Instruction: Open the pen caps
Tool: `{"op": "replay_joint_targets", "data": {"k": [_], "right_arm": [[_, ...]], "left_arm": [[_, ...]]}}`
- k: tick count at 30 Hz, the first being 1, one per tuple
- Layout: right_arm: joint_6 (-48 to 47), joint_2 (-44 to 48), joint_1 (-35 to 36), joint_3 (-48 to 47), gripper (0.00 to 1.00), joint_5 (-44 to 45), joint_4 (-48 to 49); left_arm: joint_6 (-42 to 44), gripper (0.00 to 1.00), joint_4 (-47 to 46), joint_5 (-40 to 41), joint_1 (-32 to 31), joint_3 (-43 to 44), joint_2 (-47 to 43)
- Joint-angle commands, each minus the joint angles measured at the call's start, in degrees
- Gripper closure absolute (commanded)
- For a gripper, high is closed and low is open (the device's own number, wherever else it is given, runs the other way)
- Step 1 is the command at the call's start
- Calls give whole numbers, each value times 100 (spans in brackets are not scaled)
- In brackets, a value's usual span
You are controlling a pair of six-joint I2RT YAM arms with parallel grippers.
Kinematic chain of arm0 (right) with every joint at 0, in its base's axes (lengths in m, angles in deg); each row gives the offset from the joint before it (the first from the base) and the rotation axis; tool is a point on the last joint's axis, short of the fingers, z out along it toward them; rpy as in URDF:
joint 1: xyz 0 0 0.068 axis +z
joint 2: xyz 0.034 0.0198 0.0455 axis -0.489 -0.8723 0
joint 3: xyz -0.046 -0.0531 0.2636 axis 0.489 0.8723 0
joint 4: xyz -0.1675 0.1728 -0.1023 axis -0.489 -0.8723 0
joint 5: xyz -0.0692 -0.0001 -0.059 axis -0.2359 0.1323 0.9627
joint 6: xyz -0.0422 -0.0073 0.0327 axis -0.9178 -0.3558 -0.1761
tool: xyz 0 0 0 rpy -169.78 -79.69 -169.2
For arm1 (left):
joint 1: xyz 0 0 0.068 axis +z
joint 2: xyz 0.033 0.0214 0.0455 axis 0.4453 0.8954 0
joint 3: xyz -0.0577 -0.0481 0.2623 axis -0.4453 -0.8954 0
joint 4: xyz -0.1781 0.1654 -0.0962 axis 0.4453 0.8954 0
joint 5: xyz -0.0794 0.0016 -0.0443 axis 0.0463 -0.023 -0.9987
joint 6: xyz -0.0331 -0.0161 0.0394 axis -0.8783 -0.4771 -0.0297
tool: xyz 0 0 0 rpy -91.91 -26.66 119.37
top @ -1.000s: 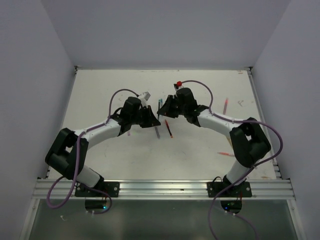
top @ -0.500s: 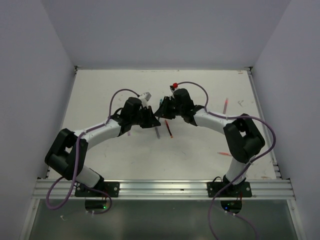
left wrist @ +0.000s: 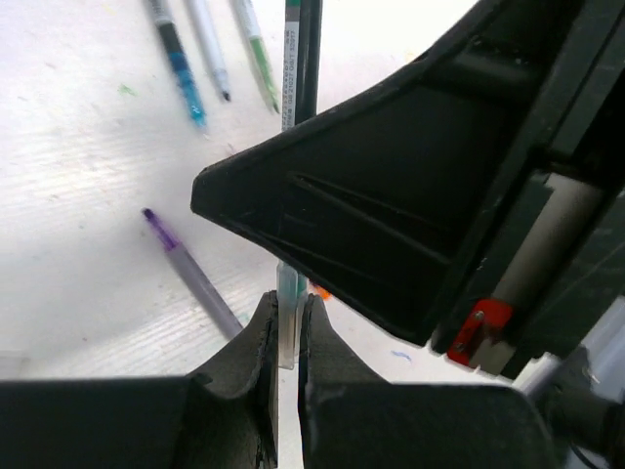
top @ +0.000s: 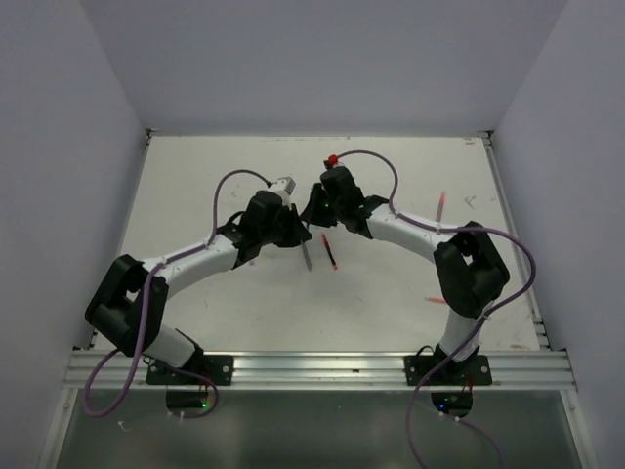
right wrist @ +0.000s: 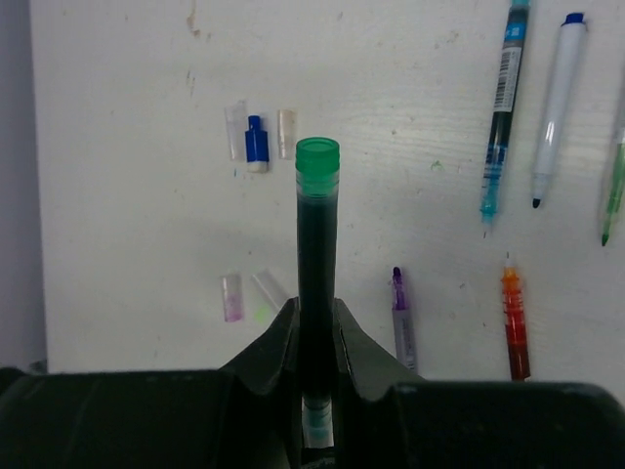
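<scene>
I will pull my left gripper away from the body of the pen, to the left in the top view, then move it down beside the loose clear cap and let go, because other caps lie together.
My two grippers meet over the middle of the table on one dark green pen (right wrist: 316, 234) with a green end (right wrist: 317, 156). My right gripper (right wrist: 317, 305) is shut on its barrel; in the top view the right gripper (top: 312, 212) sits just right of the left gripper (top: 299, 234). My left gripper (left wrist: 286, 299) is shut on the pen's clear, teal-tinted cap (left wrist: 286, 327). The right gripper's black finger (left wrist: 391, 225) hides the pen's middle there. Loose caps lie on the table: clear (right wrist: 234, 130), blue (right wrist: 256, 144), cream (right wrist: 286, 132), pink (right wrist: 231, 296), clear-green (right wrist: 269, 290).
Loose pens lie below the grippers: purple (right wrist: 402, 318), orange-red (right wrist: 515, 322), teal (right wrist: 500, 117), white with a blue tip (right wrist: 557, 98), green (right wrist: 613, 186). In the top view a red pen (top: 441, 205) and an orange one (top: 439, 301) lie to the right.
My right gripper has moved left and a little farther back, closing in beside the left gripper. The left arm has shifted only slightly.
</scene>
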Motion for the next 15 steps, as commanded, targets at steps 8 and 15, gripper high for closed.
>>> {"op": "replay_joint_targets", "data": {"k": [8,15], "right_arm": [[-1552,-236,182,-1437,100,1734,-1108],[-1186,-358,-688,-1101,100,-1042,-153]], "left_arm": [[617,100,476,2239,-362,-190,-887],[565,100,-151,1145,219,-379,-1522]]}}
